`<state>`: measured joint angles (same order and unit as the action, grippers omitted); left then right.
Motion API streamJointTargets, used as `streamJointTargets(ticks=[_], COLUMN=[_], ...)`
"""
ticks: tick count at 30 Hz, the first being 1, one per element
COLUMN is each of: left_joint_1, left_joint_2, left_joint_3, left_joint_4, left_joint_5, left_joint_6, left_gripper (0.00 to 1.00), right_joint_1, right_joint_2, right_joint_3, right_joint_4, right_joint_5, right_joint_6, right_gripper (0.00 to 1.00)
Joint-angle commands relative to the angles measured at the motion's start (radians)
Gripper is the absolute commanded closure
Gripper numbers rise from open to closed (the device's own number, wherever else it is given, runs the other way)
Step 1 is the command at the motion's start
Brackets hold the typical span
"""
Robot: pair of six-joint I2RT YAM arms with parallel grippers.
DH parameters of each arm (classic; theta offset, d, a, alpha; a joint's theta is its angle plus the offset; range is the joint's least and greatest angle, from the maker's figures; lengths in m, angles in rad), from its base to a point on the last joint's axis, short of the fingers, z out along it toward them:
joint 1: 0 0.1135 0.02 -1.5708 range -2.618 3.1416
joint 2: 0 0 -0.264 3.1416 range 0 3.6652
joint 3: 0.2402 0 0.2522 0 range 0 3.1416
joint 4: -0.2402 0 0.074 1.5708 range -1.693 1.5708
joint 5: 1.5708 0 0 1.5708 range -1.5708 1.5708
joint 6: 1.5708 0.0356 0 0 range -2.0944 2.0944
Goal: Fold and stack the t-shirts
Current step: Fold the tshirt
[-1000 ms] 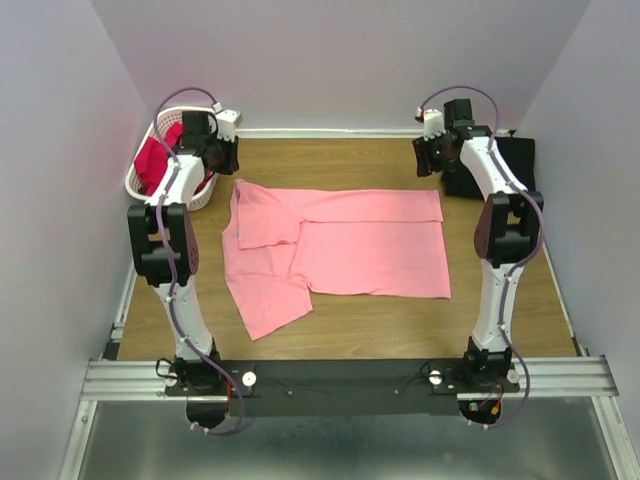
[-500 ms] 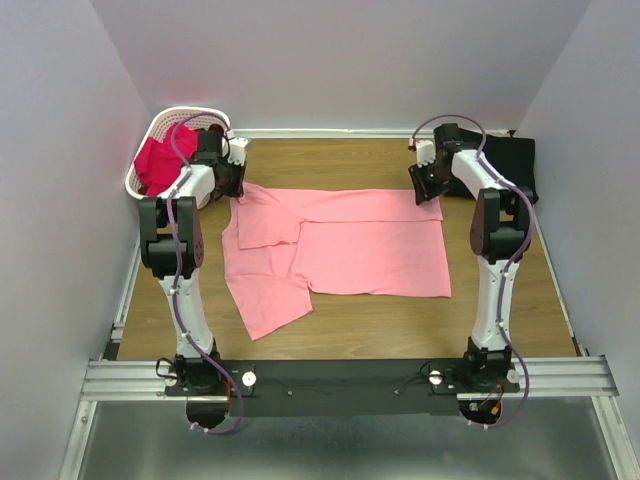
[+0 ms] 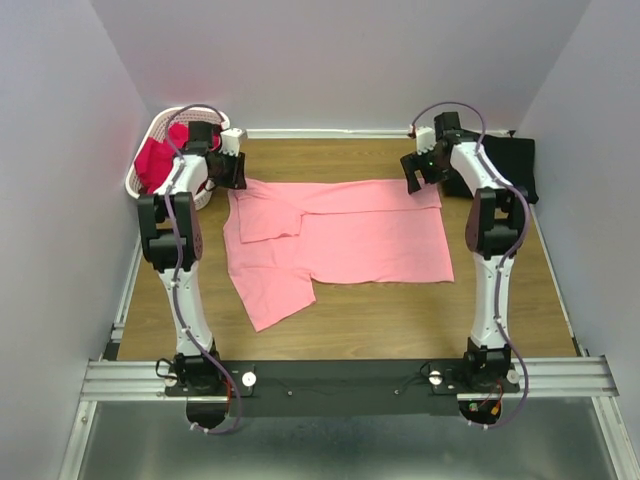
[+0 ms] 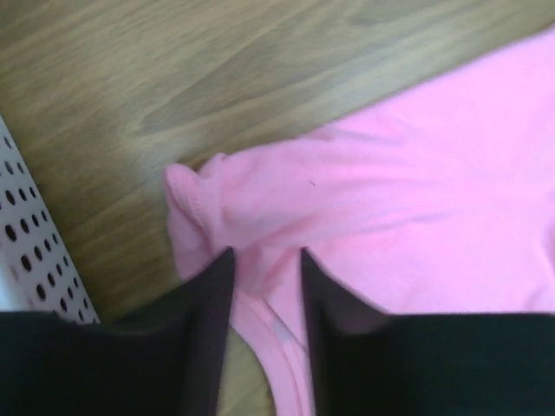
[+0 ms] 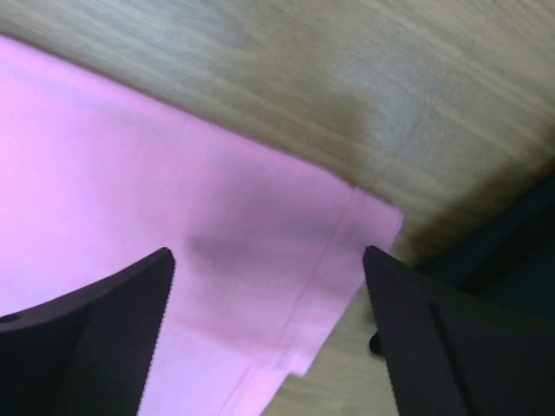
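Note:
My right gripper needs to move back toward the base next and go down onto the pink t-shirt's near corner (image 3: 448, 277), because that corner lies flat and unheld back there below it.
A salmon-pink t-shirt (image 3: 350, 235) lies flat on the wooden table, its left part folded over and one flap hanging toward the near side. My left gripper (image 3: 237, 172) sits low at the shirt's far left corner. Its jaws (image 4: 266, 260) are narrowly open, with the bunched corner and hem (image 4: 260, 217) lying between them. My right gripper (image 3: 411, 172) hovers over the far right corner (image 5: 347, 225), jaws (image 5: 269, 260) wide open and holding nothing. Magenta-red t-shirts (image 3: 155, 160) fill the basket. A black t-shirt (image 3: 515, 160) lies at the far right.
The white slotted basket (image 3: 160, 125) stands at the far left corner, its wall (image 4: 26, 251) close beside my left fingers. Purple walls close in the table at the back and on both sides. Bare wood (image 3: 380, 320) shows between the pink shirt and the arm bases.
Both grippers came down onto the shirt's far corners and the shirt slid a little toward the back wall. The right jaws have opened wide; the left jaws have parted slightly.

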<state>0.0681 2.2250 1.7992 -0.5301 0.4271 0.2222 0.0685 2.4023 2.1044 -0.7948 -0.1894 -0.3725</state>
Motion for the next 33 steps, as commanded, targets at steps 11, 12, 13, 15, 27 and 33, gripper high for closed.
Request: streamJointTargets(ticks=[11, 12, 13, 15, 27, 33], left_joint_1=[0.001, 0.001, 0.001, 0.001, -0.054, -0.065], left_joint_2=[-0.677, -0.717, -0.732, -0.758, -0.852, -0.837], left_joint_3=[-0.495, -0.529, -0.558, -0.609, -0.853, -0.873], left_joint_4=[-0.301, -0.321, -0.344, -0.37, -0.274, -0.232], left_joint_5=[0.217, 0.219, 0.22, 0.204, 0.024, -0.007], left_joint_6=[0.674, 0.709, 0.751, 0.793, 0.839, 0.833], left_gripper=[0.05, 0.08, 0.12, 0.18, 0.47, 0.53], right_joint_1=[0.004, 0.002, 0.005, 0.008, 0.053, 0.057], right_joint_2=[-0.669, -0.698, -0.742, -0.791, -0.868, -0.861], right_joint_3=[-0.623, -0.665, -0.707, -0.841, -1.159, -1.207], right_joint_4=[-0.205, -0.214, -0.219, -0.219, -0.031, 0.014], right_joint_5=[-0.119, -0.111, -0.099, -0.079, 0.054, 0.079], right_joint_6=[-0.293, -0.313, -0.334, -0.38, -0.436, -0.445], right_gripper=[0.07, 0.1, 0.12, 0.17, 0.39, 0.44])
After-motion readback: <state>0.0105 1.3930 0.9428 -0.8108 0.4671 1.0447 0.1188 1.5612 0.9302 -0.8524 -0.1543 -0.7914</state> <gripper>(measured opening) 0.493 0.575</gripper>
